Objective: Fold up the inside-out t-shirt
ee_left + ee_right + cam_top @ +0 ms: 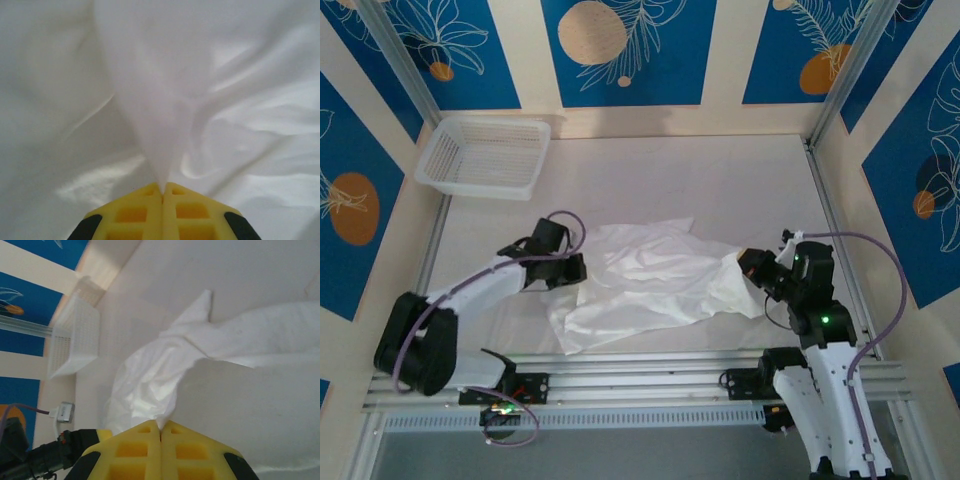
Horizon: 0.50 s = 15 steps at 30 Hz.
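Note:
My left gripper is pinching a fold of the shirt, and the shirt is wrinkled. Next, my left gripper will go up, pull the fold outward toward the basket, and go down to release it on the bare tabletop.
The inside-out t-shirt [650, 275] lies crumpled and wrinkled across the middle of the white table, white on white. At its left edge my left gripper [582, 268] is shut on a fold of the cloth; in the left wrist view the yellow fingers [145, 212] pinch a peak of t-shirt [160, 125] that rises from their tips. On the right, my right gripper [744, 262] is shut on the shirt's right edge; the right wrist view shows its gripper [161, 427] pinching a corner of t-shirt [150, 385] lifted well off the table.
A white plastic mesh basket [485, 155] stands at the back left corner; it also shows as a basket [75, 340] in the right wrist view. Metal rails [650, 365] run along the near edge, and frame posts stand at the table's sides.

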Tool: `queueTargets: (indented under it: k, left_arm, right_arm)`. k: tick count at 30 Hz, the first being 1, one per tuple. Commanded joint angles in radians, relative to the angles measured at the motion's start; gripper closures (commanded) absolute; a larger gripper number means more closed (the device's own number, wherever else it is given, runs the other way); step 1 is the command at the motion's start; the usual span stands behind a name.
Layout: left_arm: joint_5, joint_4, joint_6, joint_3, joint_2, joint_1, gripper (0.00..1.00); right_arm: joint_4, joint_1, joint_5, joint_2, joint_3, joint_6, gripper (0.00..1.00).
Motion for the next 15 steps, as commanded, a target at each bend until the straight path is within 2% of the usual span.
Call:
queueTargets:
  k: [1,6,15]
  left_arm:
    - [0.060,-0.056,0.010,0.152,-0.127,0.096,1.00]
    - [0.074,-0.178,0.071,0.321,-0.169,0.174,1.00]
    - [0.088,-0.212,0.071,0.372,-0.254,0.246,1.00]
  right_arm:
    - [0.073,-0.002,0.031,0.003,0.134,-0.023,1.00]
    - [0.122,-0.003,0.091,0.003,0.265,-0.092,1.00]
    - [0.130,-0.003,0.219,-0.029,0.363,-0.187,1.00]
